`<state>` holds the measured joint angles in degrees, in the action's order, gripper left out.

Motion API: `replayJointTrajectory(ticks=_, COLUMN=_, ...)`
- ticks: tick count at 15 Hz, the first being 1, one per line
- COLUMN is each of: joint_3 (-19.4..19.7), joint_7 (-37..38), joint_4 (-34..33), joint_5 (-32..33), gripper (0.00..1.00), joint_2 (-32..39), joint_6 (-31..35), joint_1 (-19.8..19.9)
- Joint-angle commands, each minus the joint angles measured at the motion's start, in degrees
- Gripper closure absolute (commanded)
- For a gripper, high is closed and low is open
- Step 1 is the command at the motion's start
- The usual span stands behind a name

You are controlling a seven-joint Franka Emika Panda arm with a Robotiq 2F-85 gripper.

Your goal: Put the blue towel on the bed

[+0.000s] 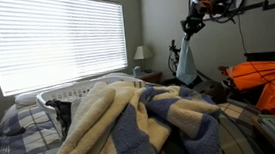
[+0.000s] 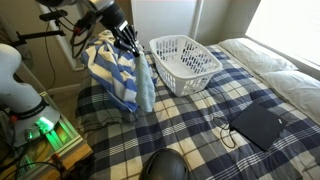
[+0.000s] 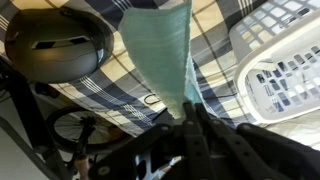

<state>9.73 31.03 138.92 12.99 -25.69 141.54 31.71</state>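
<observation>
The blue towel should go outward over the plaid cover (image 2: 185, 119) next, between the laundry basket and the black round object, as my gripper lowers and carries it.
The blue towel (image 2: 145, 88) is pale blue-green and hangs straight down from my gripper (image 2: 126, 40) above the near corner of the bed (image 2: 190, 125), which has a blue plaid cover. In an exterior view the towel (image 1: 185, 65) hangs straight down below the gripper (image 1: 188, 25). In the wrist view the towel (image 3: 160, 45) runs from my shut fingers (image 3: 186, 118) over the plaid cover (image 3: 215, 35). The gripper is shut on the towel's top edge.
A white laundry basket (image 2: 185, 58) stands on the bed beside the towel; it also shows in the wrist view (image 3: 275, 60). A blue-and-cream striped blanket (image 2: 108, 68) lies heaped on the bed. A black flat device (image 2: 258, 125) lies on the bed. A black round object (image 3: 60, 40) sits below.
</observation>
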Motion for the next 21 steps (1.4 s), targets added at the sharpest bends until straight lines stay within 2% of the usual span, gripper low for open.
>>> replayJointTrajectory(ticks=1, joint_3=-1.55, joint_7=10.45, joint_4=-7.50, joint_5=3.75, gripper=0.99, joint_2=14.02, joint_6=4.87, joint_1=4.05)
replayJointTrajectory(ticks=4, joint_3=0.59, joint_7=19.78, joint_4=-12.97, joint_5=6.82, gripper=0.99, joint_2=22.90, joint_6=5.81, joint_1=4.26)
replayJointTrajectory(ticks=6, joint_3=3.49, joint_7=25.34, joint_4=-16.95, joint_5=8.45, gripper=0.99, joint_2=28.00, joint_6=4.38, joint_1=3.00)
replayJointTrajectory(ticks=10, joint_3=9.92, joint_7=34.88, joint_4=-23.51, joint_5=8.28, gripper=0.99, joint_2=36.02, joint_6=2.50, joint_1=-0.95)
replayJointTrajectory(ticks=11, joint_3=11.58, joint_7=37.58, joint_4=-24.41, joint_5=9.01, gripper=0.99, joint_2=37.61, joint_6=3.74, joint_1=-2.28)
replayJointTrajectory(ticks=15, joint_3=15.42, joint_7=41.07, joint_4=-26.46, joint_5=7.43, gripper=0.99, joint_2=41.47, joint_6=5.87, joint_1=-7.60)
replayJointTrajectory(ticks=16, joint_3=15.65, joint_7=41.12, joint_4=-26.59, joint_5=7.02, gripper=0.70, joint_2=42.05, joint_6=6.31, joint_1=-8.69)
replayJointTrajectory(ticks=17, joint_3=16.10, joint_7=42.00, joint_4=-26.85, joint_5=7.31, gripper=0.68, joint_2=42.66, joint_6=6.80, joint_1=-9.94)
replayJointTrajectory(ticks=21, joint_3=15.52, joint_7=40.11, joint_4=-25.43, joint_5=5.48, gripper=0.42, joint_2=41.67, joint_6=8.11, joint_1=-13.33)
